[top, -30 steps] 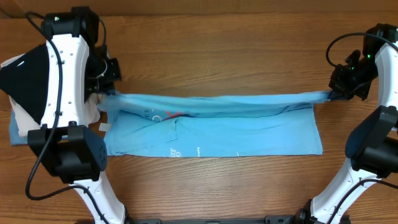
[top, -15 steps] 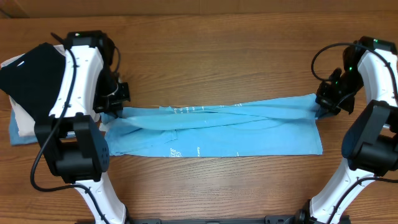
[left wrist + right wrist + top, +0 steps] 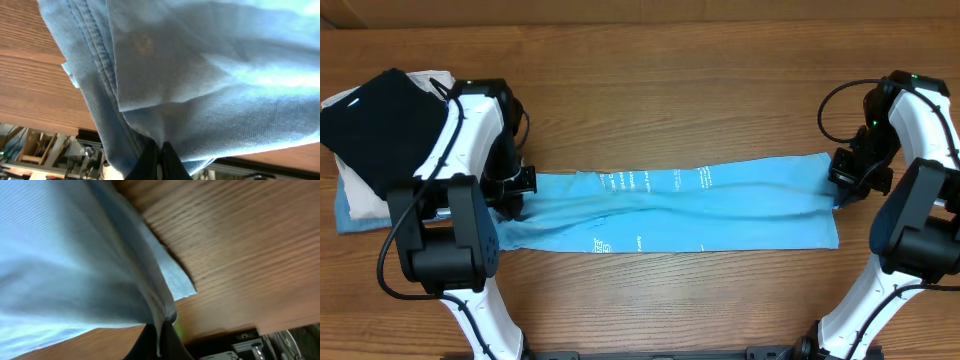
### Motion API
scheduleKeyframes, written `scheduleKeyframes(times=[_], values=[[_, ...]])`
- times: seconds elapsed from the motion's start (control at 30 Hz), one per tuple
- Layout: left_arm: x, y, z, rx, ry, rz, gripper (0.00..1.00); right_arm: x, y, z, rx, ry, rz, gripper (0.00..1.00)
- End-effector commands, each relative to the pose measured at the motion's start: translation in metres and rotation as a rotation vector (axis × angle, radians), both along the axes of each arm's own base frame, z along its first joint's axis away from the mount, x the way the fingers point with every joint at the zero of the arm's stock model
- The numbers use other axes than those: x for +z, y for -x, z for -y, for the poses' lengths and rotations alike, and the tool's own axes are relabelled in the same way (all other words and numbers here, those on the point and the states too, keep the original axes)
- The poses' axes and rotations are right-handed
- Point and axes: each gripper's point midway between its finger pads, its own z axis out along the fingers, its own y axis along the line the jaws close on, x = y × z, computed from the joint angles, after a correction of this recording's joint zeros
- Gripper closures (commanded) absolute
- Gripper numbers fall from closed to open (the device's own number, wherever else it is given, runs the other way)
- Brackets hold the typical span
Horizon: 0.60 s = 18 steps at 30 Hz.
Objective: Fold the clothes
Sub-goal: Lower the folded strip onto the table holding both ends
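Observation:
My left gripper should next stay low over the T-shirt's end by the black garment and open to let go of the T-shirt's pinched edge, because the T-shirt is already folded.
The sky-blue T-shirt (image 3: 670, 208) lies across the middle of the table as a long folded band with small white lettering on top. My left gripper (image 3: 516, 186) is shut on its left edge, and the blue cloth (image 3: 200, 75) fills the left wrist view, pinched between the dark fingers (image 3: 159, 159). My right gripper (image 3: 842, 180) is shut on the right edge. In the right wrist view the cloth (image 3: 75, 265) hangs from the closed fingers (image 3: 159, 342) low over the wood.
A black folded garment (image 3: 375, 115) lies on a cream one (image 3: 360, 195) at the far left, with a blue cloth edge (image 3: 350, 222) under them. The arm bases stand at the front left and front right.
Both grippers have carried the shirt's far edge towards the front and lowered it. The fold's edge is still held up by both grippers over the near half, white lettering showing on top.

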Motion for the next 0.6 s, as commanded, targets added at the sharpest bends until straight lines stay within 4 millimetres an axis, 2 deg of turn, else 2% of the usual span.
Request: scheduleKeyframes(times=[0.0, 0.33, 0.57], values=[[-0.004, 0.003, -0.006, 0.019, -0.051, 0.006, 0.96, 0.005, 0.006, 0.014, -0.032, 0.061, -0.008, 0.96], [-0.005, 0.002, -0.006, 0.019, -0.05, 0.01, 0.96, 0.004, 0.006, 0.009, -0.038, 0.041, -0.007, 0.96], [-0.006, 0.001, -0.006, 0.019, -0.051, 0.016, 0.96, -0.006, 0.019, -0.004, -0.014, 0.018, -0.06, 0.96]])
